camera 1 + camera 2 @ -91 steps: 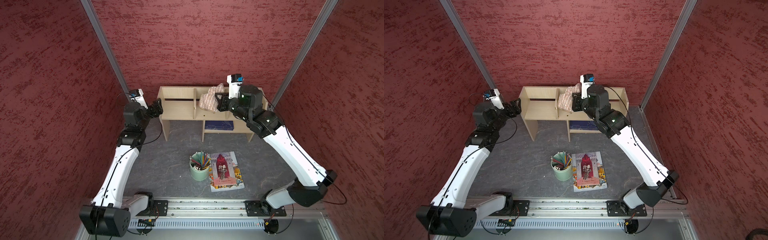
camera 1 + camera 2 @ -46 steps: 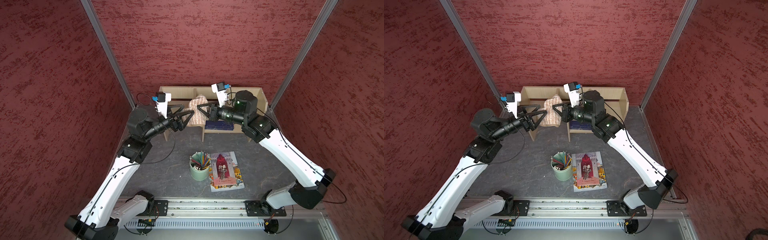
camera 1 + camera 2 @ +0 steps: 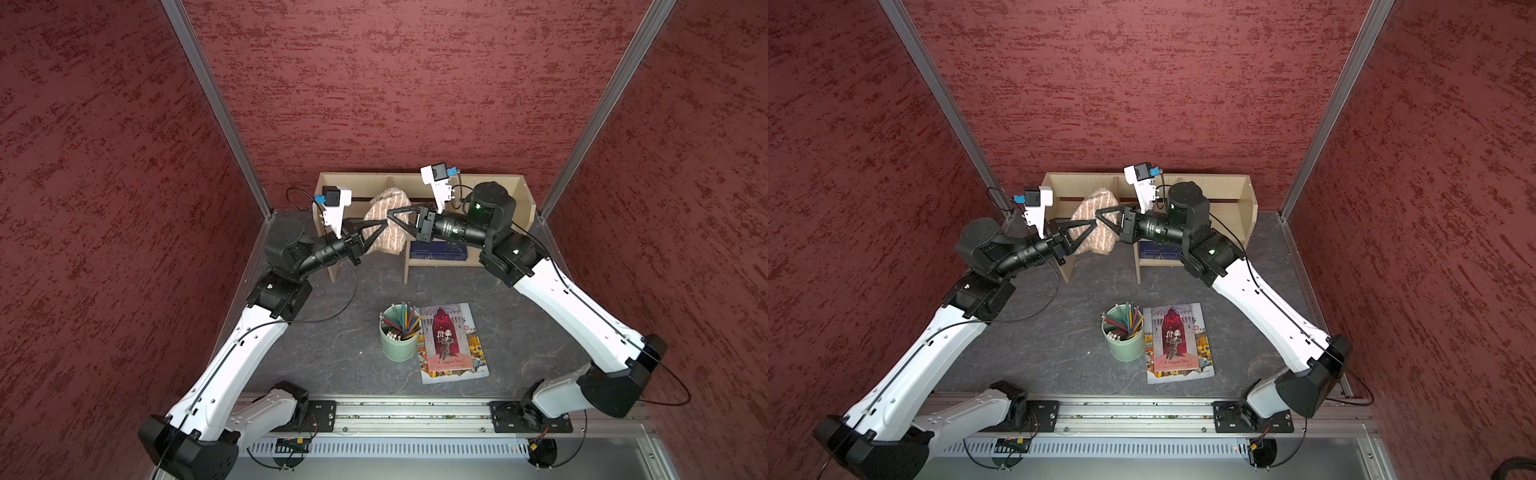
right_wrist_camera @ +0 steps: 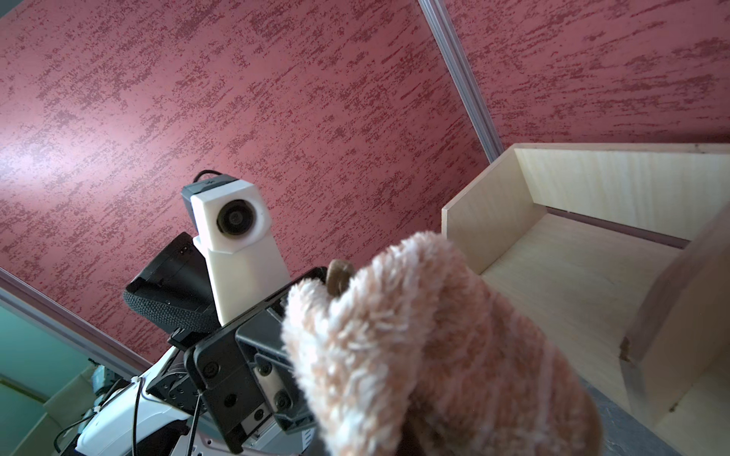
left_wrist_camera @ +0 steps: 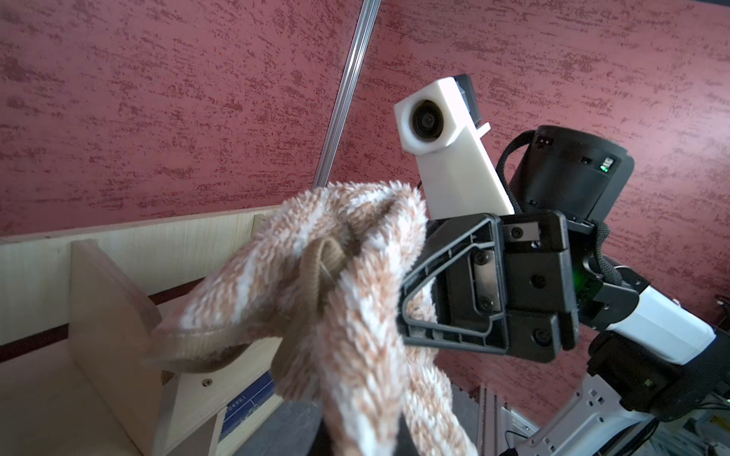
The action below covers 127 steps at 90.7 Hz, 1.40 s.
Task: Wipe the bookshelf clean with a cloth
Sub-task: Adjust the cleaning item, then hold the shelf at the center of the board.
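My left gripper reaches outward next, lowers the cloth onto the bare bottom of the bookshelf's nearest empty end section, outward and below the gripper, and releases.
The light-wood bookshelf [image 3: 515, 195] [image 3: 1241, 199] stands against the back wall. In front of its left half the beige-and-brown striped cloth [image 3: 384, 245] [image 3: 1096, 241] hangs in the air between both arms. My left gripper [image 3: 383, 226] [image 3: 1093, 225] is shut on the cloth from the left. My right gripper [image 3: 390, 214] [image 3: 1099, 214] is shut on it from the right, tip to tip with the left. The left wrist view shows the cloth [image 5: 339, 296] bunched against the right gripper's fingers [image 5: 454, 276]. In the right wrist view the cloth [image 4: 434, 355] hides my own jaws.
A green pencil cup [image 3: 397, 336] and a colourful illustrated book [image 3: 451, 343] sit on the dark floor in front of the shelf. A blue book [image 3: 436, 251] lies on the small lower shelf. Red walls close in on three sides; a metal rail [image 3: 415, 411] runs along the front.
The right gripper carried the cloth from the shelf's middle to the left and forward. The left arm swung in from the shelf's left end, reached the cloth open, and has now shut on it.
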Each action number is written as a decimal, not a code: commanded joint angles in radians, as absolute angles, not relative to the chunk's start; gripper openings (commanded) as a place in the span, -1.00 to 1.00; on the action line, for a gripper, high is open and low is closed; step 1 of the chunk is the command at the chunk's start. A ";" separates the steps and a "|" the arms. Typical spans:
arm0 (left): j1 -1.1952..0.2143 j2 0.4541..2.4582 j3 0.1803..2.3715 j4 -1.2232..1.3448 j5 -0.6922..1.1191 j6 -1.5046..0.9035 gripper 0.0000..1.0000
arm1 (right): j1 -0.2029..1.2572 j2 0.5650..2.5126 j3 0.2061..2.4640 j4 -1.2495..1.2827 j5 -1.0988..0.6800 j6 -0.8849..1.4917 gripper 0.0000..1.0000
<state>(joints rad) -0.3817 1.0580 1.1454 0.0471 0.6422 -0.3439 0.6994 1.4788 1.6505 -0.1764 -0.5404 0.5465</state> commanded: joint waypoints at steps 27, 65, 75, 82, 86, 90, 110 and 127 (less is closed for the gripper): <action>-0.240 1.024 1.230 -0.153 0.446 -0.253 -1.00 | 0.695 1.367 1.825 -0.710 0.286 0.264 0.36; -0.183 1.242 1.339 -0.304 0.349 -0.249 -1.00 | 0.268 1.388 1.860 -0.940 0.319 0.284 0.73; -0.174 1.309 1.369 -0.306 0.345 -0.251 -1.00 | 0.175 1.436 1.839 -0.924 0.230 0.299 0.89; -0.172 1.351 1.388 -0.293 0.357 -0.254 -0.97 | 0.143 1.445 1.793 -0.867 0.193 0.288 0.89; -0.174 1.368 1.392 -0.286 0.367 -0.258 -0.78 | 0.132 1.451 1.781 -0.848 0.179 0.280 0.87; -0.173 1.383 1.393 -0.272 0.371 -0.262 -0.57 | 0.125 1.479 1.777 -0.843 0.183 0.269 0.83; -0.182 1.407 1.376 -0.244 0.333 -0.250 0.07 | 0.065 1.499 1.697 -0.791 0.183 0.262 0.77; -0.198 1.411 1.359 -0.251 0.248 -0.229 0.24 | 0.046 1.504 1.641 -0.734 0.102 0.222 0.53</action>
<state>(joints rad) -0.1864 1.4025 1.3579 -0.2710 0.3096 -0.2520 0.0494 1.5059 1.6627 -0.8082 0.1646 0.2554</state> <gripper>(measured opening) 0.610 0.796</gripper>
